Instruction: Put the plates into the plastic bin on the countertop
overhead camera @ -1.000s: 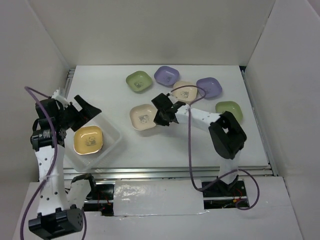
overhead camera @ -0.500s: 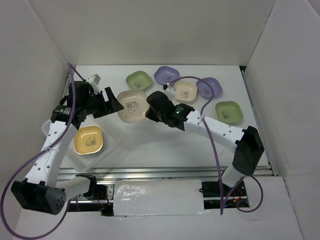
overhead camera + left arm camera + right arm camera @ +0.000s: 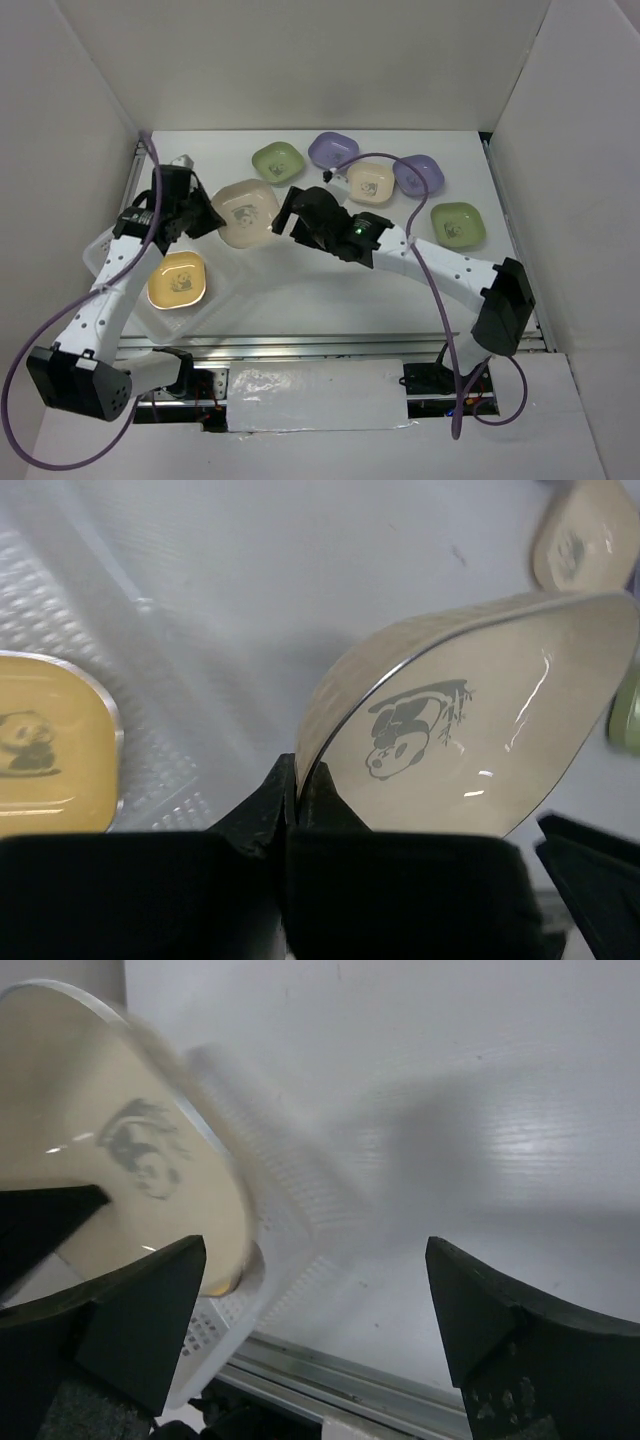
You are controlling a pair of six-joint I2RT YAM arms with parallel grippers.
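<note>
Next, my left gripper moves the cream plate [image 3: 245,212] back and down and releases it onto the yellow plate [image 3: 177,280], because that one lies face up and uncovered in the bin.
Above the countertop [image 3: 330,290] a cream plate [image 3: 245,212] with a panda print hangs tilted. My left gripper [image 3: 205,216] is shut on its rim; in the left wrist view the fingertips [image 3: 297,775] pinch the plate's [image 3: 470,750] edge. My right gripper [image 3: 283,218] stands open just right of the plate and apart from it. In the right wrist view the jaws [image 3: 315,1250] are wide apart, with the plate [image 3: 100,1160] at the left. The plastic bin [image 3: 225,290] lies below left and holds a yellow plate [image 3: 177,280].
Five more plates rest on the countertop at the back: green [image 3: 277,162], purple [image 3: 333,150], cream [image 3: 370,182], purple [image 3: 418,175] and green [image 3: 458,223]. A metal rail [image 3: 330,345] runs along the front edge. White walls enclose three sides.
My right gripper carried the cream plate off the countertop to the left, then opened and let go. My left gripper swung over from the bin and shut on the plate's rim.
</note>
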